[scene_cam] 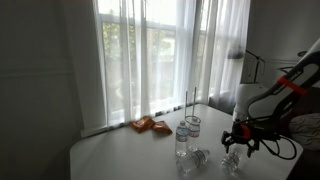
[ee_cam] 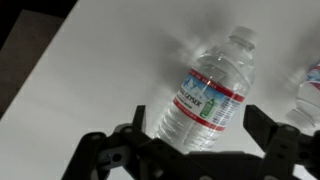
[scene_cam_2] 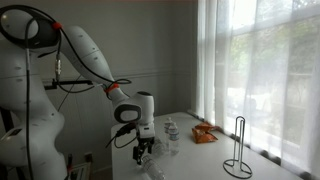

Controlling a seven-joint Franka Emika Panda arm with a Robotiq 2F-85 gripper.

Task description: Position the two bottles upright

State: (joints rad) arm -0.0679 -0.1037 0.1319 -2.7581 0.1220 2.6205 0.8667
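My gripper is open above the bottle, its two fingers parted around it, and will next lower onto the lying bottle's labeled body (scene_cam: 231,162) (ee_cam: 207,101), one finger down each side.
A clear plastic bottle (ee_cam: 212,92) with a white cap and a blue, white and red label lies on its side on the white table. My gripper (ee_cam: 200,128) is open, with one black finger on each side of the bottle's lower body, apart from it. In an exterior view the gripper (scene_cam: 235,150) hangs just above this lying bottle (scene_cam: 231,164), and another bottle (scene_cam: 193,161) lies to its left. Two near-identical bottles (scene_cam: 183,137) (scene_cam: 195,127) stand upright behind. Part of another bottle (ee_cam: 311,88) shows at the wrist view's right edge.
Orange snack packets (scene_cam: 150,125) lie near the window, also seen in an exterior view (scene_cam_2: 203,133). A black wire stand (scene_cam_2: 237,150) is on the table by the curtains. The table's edge (ee_cam: 40,70) runs along the left of the wrist view.
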